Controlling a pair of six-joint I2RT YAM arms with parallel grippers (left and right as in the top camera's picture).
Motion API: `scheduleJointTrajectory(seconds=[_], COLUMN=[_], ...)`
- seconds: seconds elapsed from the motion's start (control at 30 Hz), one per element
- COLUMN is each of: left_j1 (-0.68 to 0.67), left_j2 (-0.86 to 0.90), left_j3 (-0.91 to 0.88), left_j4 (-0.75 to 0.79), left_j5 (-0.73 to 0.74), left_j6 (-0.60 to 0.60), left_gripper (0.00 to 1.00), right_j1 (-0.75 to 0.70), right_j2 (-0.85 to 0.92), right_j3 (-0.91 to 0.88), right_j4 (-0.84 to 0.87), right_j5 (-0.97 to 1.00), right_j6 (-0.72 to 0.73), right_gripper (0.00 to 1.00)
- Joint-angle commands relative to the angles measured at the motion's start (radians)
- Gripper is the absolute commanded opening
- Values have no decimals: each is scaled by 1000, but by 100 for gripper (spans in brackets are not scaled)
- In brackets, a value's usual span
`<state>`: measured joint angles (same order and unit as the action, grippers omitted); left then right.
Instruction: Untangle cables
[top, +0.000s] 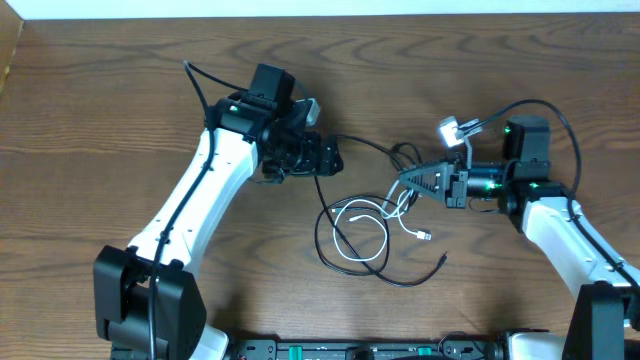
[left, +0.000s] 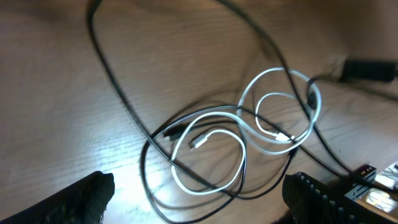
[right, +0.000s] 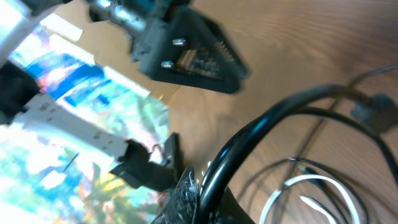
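My right gripper moves off the tangle to empty table next, to the right in the overhead view, then tips down and releases the black cable.
A white cable (top: 362, 208) lies in loops at mid-table, tangled with thin black cables (top: 325, 245); one black plug end (top: 441, 261) lies to the lower right. My left gripper (top: 325, 155) hovers above and left of the tangle. In the left wrist view its fingers (left: 199, 196) are spread wide and empty, with the white cable (left: 273, 134) and the black cables (left: 118, 93) on the table beneath. My right gripper (top: 407, 178) sits at the tangle's right edge. In the right wrist view it (right: 217, 199) is shut on a black cable (right: 280, 112), beside the white loop (right: 298, 183).
The wooden table (top: 100, 100) ends at a far edge (top: 320, 14) along the top of the overhead view. The left gripper's black body (right: 186, 53) shows close in front in the right wrist view. The two arms face each other across the tangle.
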<state>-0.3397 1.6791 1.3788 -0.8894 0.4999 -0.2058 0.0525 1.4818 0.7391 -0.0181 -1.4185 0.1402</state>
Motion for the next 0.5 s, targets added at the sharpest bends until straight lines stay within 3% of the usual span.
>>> scheduleJointTrajectory(seconds=[0.0, 0.13, 0.23, 0.3, 0.33, 0.43, 0.47], left_j1=[-35, -84, -115, -119, -119, -119, -119], left_j2=[-16, -12, 2, 16, 20, 29, 30], left_j3=[13, 13, 13, 13, 13, 13, 13], left_j4=[31, 83, 119, 119, 116, 94, 91], left_j5=[18, 24, 24, 23, 23, 23, 24], left_j6=[9, 10, 10, 9, 9, 9, 10], left_gripper=[91, 91, 91, 91, 91, 91, 91], right_j1=[34, 52, 52, 52, 52, 52, 52], right_j2=[0, 0, 0, -1, -1, -1, -1], right_j3=[2, 2, 2, 6, 8, 13, 13], right_j4=[12, 37, -6, -212, -274, -606, -628], right_j5=[13, 53, 344, 740, 835, 1421, 1459], right_j6=[100, 140, 357, 568, 593, 592, 565], right_gripper=[1, 1, 1, 1, 1, 2, 2])
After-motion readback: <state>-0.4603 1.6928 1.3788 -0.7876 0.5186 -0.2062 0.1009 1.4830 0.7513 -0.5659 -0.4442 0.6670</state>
